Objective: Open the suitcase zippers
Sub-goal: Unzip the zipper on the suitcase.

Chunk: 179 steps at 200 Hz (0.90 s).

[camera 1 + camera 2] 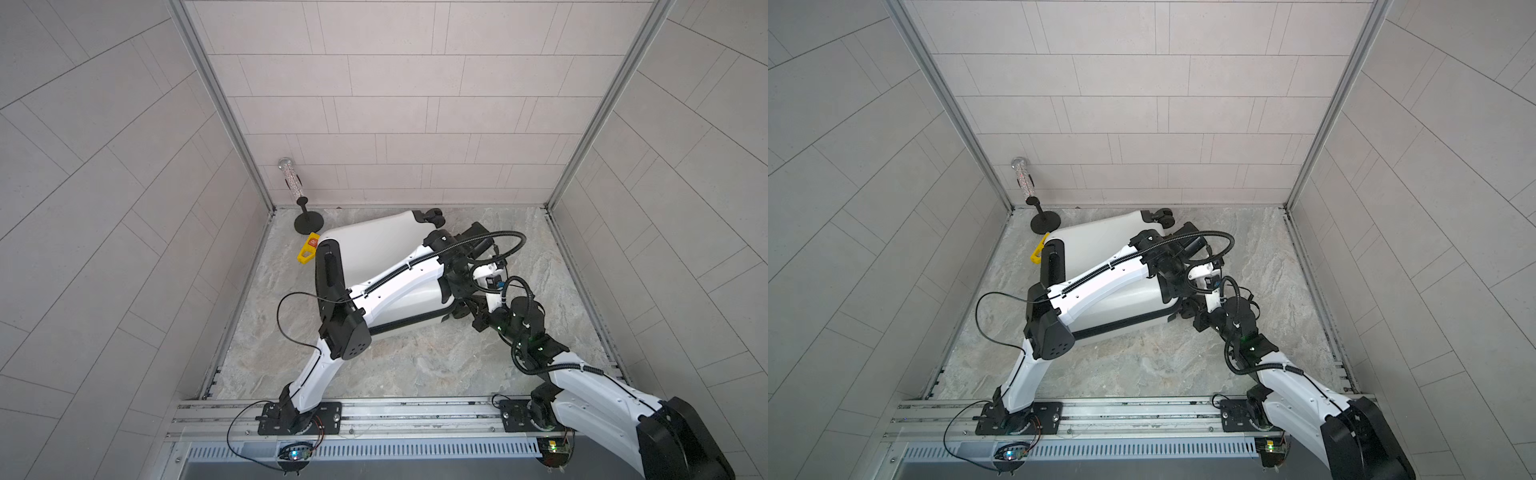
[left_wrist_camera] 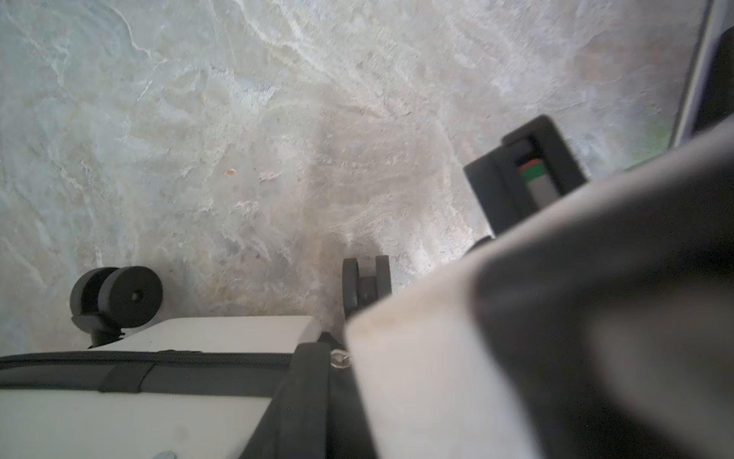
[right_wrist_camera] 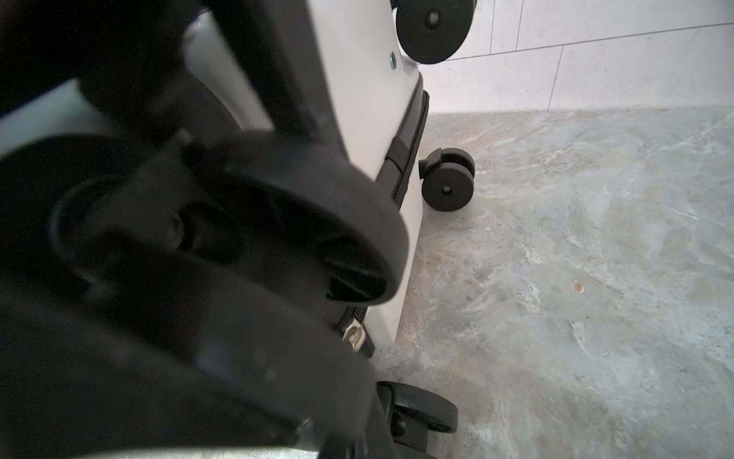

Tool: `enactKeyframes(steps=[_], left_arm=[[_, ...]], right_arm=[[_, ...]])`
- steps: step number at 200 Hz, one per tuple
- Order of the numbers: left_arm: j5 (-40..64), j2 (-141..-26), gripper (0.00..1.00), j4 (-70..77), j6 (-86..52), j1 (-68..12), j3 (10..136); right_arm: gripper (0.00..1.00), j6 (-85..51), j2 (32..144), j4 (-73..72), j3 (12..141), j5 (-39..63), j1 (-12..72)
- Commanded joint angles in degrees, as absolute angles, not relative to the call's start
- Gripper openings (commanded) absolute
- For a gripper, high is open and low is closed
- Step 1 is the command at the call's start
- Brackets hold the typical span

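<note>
My left gripper will draw back toward the arms' bar next and release the black zipper band there, since clear tabletop lies back of the gripper.
The white suitcase lies on its side on the marble table, wheels to the right. The zippers' black band runs round its middle seam. My left arm reaches across the case, with the left gripper at the near right corner. A small metal pull sits between a black finger and a blurred white shape. How the left jaws stand does not show. My right gripper is at the same corner and shut. Blurred black parts hide its tips, so I cannot tell what is between them.
A black stand with a glittery tube stands at the back left corner. A yellow tool lies against the case's left end. Tiled walls close three sides, and the arms' rail runs along the front. Black wheels stick out.
</note>
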<state>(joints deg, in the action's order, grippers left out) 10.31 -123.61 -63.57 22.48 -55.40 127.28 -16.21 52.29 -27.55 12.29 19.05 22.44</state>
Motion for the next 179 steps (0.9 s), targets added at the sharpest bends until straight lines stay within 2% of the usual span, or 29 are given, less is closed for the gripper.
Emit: enactKeyframes(steps=[1,40,90,126,179], left_arm=[[16.4,-117.9,0.15,-70.1,27.2,-55.1,121.9],[26.2,-107.5,0.06,-67.0,28.2,-55.7,111.4],[31.7,-99.4,0.04,-64.0,28.6,-56.6,102.9],[33.7,-95.0,0.03,-62.7,29.3,-57.8,99.0],[36.4,-88.2,0.02,-59.8,30.7,-59.8,91.4]], right_arm=[[0.0,-15.7,52.2,-25.5,12.3,14.6,21.4],[0.0,-15.6,55.9,-27.3,13.9,16.9,21.4],[0.0,-15.7,62.4,-29.1,17.5,17.2,21.4],[0.0,-17.0,70.9,-28.9,23.1,13.3,21.3],[0.0,-19.9,86.9,-31.9,34.7,15.5,17.1]])
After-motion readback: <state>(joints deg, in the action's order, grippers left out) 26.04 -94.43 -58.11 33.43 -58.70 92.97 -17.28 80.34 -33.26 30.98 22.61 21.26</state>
